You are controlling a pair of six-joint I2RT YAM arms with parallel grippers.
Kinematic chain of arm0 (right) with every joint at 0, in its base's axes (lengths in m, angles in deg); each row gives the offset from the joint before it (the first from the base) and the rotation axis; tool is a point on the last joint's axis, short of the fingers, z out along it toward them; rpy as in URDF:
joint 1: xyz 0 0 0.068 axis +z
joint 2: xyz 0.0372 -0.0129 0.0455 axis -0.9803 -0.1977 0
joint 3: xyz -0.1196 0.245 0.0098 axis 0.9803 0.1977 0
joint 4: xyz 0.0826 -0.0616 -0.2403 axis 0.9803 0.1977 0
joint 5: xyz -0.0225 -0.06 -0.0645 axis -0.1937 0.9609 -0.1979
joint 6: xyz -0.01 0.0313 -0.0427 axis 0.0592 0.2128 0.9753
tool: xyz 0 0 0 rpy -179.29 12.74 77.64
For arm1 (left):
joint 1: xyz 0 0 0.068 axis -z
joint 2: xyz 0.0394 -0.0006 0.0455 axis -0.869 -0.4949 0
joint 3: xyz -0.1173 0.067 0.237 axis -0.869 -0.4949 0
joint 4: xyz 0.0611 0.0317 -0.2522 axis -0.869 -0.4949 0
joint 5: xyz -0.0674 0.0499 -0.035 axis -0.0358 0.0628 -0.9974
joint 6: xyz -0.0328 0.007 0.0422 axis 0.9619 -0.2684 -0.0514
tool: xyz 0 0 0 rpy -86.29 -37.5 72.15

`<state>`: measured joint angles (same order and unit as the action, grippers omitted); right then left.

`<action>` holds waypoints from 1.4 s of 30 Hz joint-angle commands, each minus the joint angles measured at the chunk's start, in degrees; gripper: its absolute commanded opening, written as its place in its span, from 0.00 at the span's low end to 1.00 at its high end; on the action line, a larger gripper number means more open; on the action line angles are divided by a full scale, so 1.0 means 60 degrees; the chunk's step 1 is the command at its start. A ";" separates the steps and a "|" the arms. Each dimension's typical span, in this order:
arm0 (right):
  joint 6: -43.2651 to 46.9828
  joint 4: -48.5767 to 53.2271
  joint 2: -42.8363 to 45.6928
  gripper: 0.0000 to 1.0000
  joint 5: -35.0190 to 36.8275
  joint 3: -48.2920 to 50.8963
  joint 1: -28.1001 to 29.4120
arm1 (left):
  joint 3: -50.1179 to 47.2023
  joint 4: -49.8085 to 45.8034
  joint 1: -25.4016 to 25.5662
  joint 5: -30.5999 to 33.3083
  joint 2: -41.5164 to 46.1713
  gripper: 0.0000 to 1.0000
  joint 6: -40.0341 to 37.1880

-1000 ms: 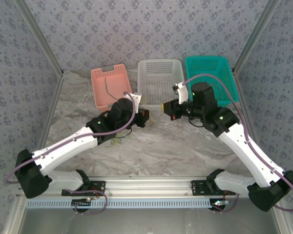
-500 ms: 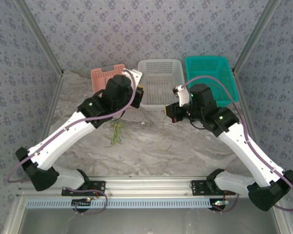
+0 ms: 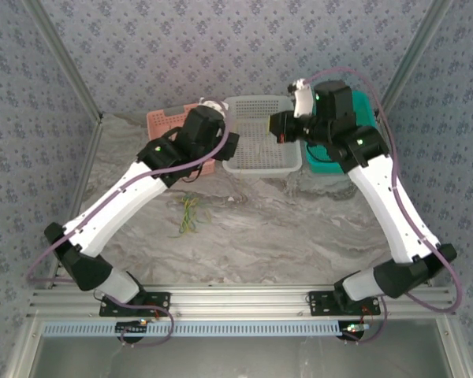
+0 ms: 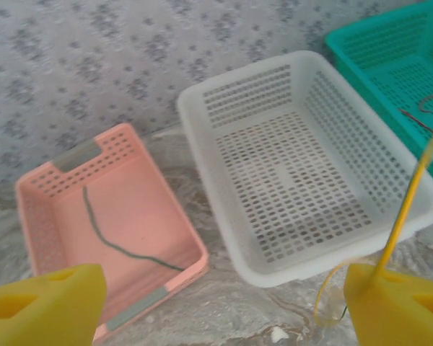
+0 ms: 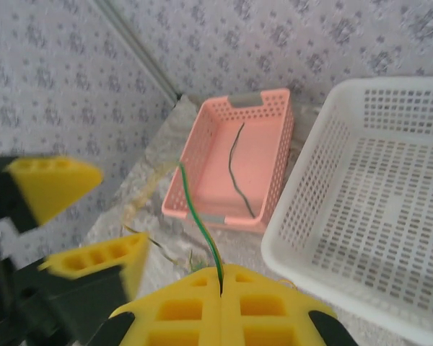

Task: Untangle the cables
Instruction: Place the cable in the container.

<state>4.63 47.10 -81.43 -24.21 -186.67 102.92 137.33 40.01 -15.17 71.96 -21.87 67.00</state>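
Note:
The white basket is empty, so the robot's right gripper will move outward over the white basket's far half point(image 3: 259, 116) point(image 5: 403, 169), then go down toward the basket's bottom and let go of the green cable.
My right gripper point(image 5: 221, 272) is shut on a green and yellow cable point(image 5: 198, 216) that rises from its closed pads; it hangs over the white basket point(image 3: 256, 102). My left gripper point(image 4: 224, 277) stands wide open above the table between the pink basket point(image 4: 36, 216) and the white one, with nothing between its fingers point(image 5: 54, 187). A yellow strand point(image 4: 404, 209) slants up past its right finger. A tangle of yellow and green cables point(image 3: 189, 214) lies on the table. A dark grey cable point(image 4: 101, 234) rests in the pink basket.
A teal basket point(image 4: 375, 50) at the right holds a red cable point(image 4: 418, 119). The white basket point(image 4: 202, 122) has nothing in it. A thin yellow loop point(image 4: 328, 295) hangs in the air, part of the cable my right gripper holds. Patterned walls close in the back and sides.
My left gripper has opened and swung back to the gap between the pink and white baskets. The right arm has lifted and moved back over the white basket, still shut.

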 commanded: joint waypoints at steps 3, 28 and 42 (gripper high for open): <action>-0.0719 0.0075 -0.1558 0.00 -0.0433 -0.1907 -0.0641 | -0.1878 -0.0541 -0.0417 0.0149 0.1607 0.86 0.1283; -0.1430 0.0507 -0.6673 0.44 0.1777 -0.3796 -0.1242 | -0.8897 -0.0465 -0.1610 -0.2650 0.5878 0.73 0.5856; -0.0472 -0.4168 -0.1435 0.61 0.2849 0.5066 0.3495 | -1.0255 0.3048 -0.2675 -0.4580 0.2612 0.55 0.5334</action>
<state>-0.44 29.61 -85.10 -4.99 -163.50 120.53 76.35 52.17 -30.73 46.91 -4.58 100.22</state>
